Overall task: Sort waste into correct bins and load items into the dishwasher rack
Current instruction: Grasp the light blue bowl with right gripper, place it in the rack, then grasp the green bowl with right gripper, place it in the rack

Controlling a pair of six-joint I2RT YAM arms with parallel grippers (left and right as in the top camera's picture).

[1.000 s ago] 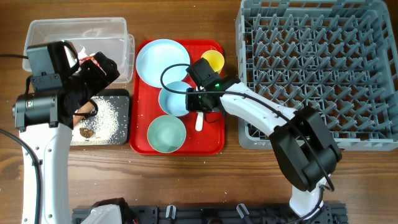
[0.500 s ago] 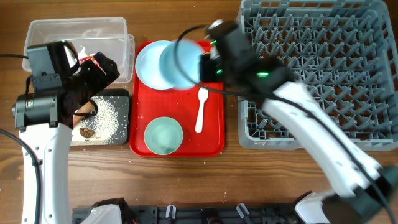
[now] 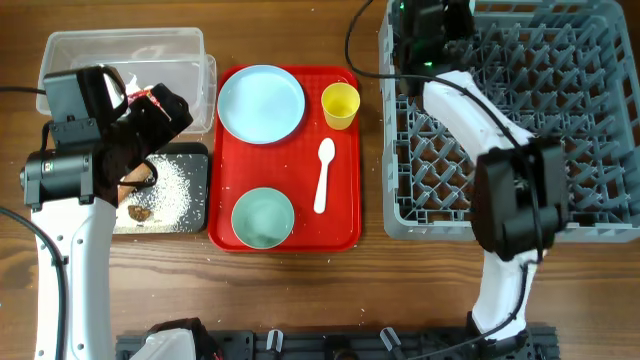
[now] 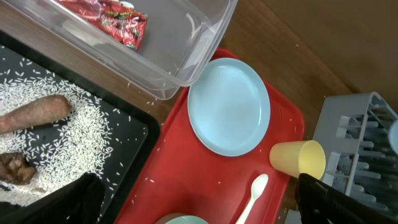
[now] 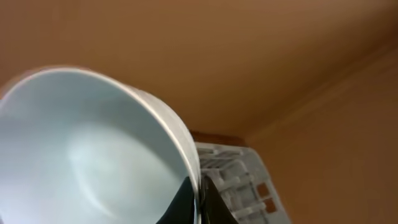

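Note:
My right gripper will next lower into the rack's far corner by the red tray and release the light blue bowl's rim, as the light blue bowl (image 5: 93,149) still hangs tilted above the rack.
My right gripper (image 3: 432,28) is shut on the rim of the light blue bowl (image 5: 93,149) and holds it tilted over the far left corner of the grey dishwasher rack (image 3: 520,120); the rack also shows in the right wrist view (image 5: 233,180). The pale blue plate (image 3: 261,103), yellow cup (image 3: 340,105), white spoon (image 3: 323,175) and pale green bowl (image 3: 263,217) sit on the red tray (image 3: 345,225). My left gripper (image 3: 160,110) is open and empty above the clear box (image 3: 125,45), which holds the red wrapper (image 4: 118,15). The black tray (image 3: 195,195) holds rice (image 4: 68,134), the brown sausage scrap (image 4: 37,113) and a dark lump (image 4: 12,168).
The red tray lies between the bins on the left and the rack on the right. Wooden table runs along the front edge (image 3: 330,290). The left arm's body covers part of both bins in the overhead view.
My right gripper has lifted the light blue bowl off the red tray and swung it up and right to the rack's far left corner. The left arm has not moved.

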